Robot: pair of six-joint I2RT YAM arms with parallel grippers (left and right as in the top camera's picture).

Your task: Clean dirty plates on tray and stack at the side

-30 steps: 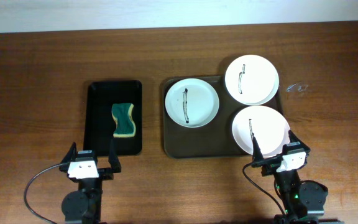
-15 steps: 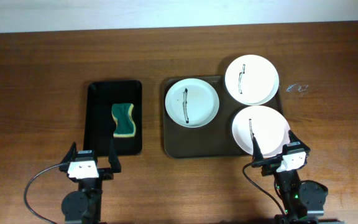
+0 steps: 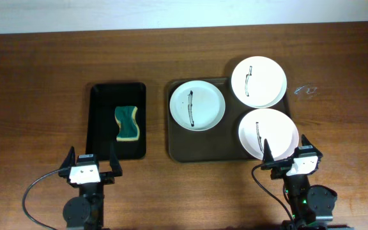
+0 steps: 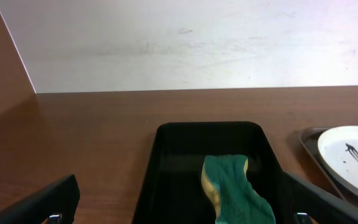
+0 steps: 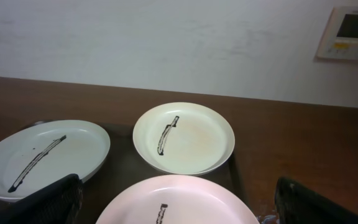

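The robot's left gripper needs to move outward over the black tray next, tilt its fingers down and lower them onto the sponge's green top (image 3: 126,121) (image 4: 240,190), because the sponge lies flat inside the tray.
Three white plates, each with a black line mark, rest on the dark brown tray (image 3: 197,145): one at its left (image 3: 197,105), one at the back right (image 3: 259,81) overhanging the rim, one at the front right (image 3: 268,133). All three show in the right wrist view: left (image 5: 42,155), far (image 5: 185,138), near (image 5: 179,202). My left gripper (image 3: 89,163) is open and empty in front of the black tray. My right gripper (image 3: 287,156) is open and empty at the near plate's front edge.
A smaller black tray (image 3: 101,121) left of the brown tray holds a green and yellow sponge (image 3: 127,123), also in the left wrist view (image 4: 235,193). A small scuff mark (image 3: 305,90) lies on the table right of the plates.
Both grippers have moved slightly apart. The plates and sponge have not moved.
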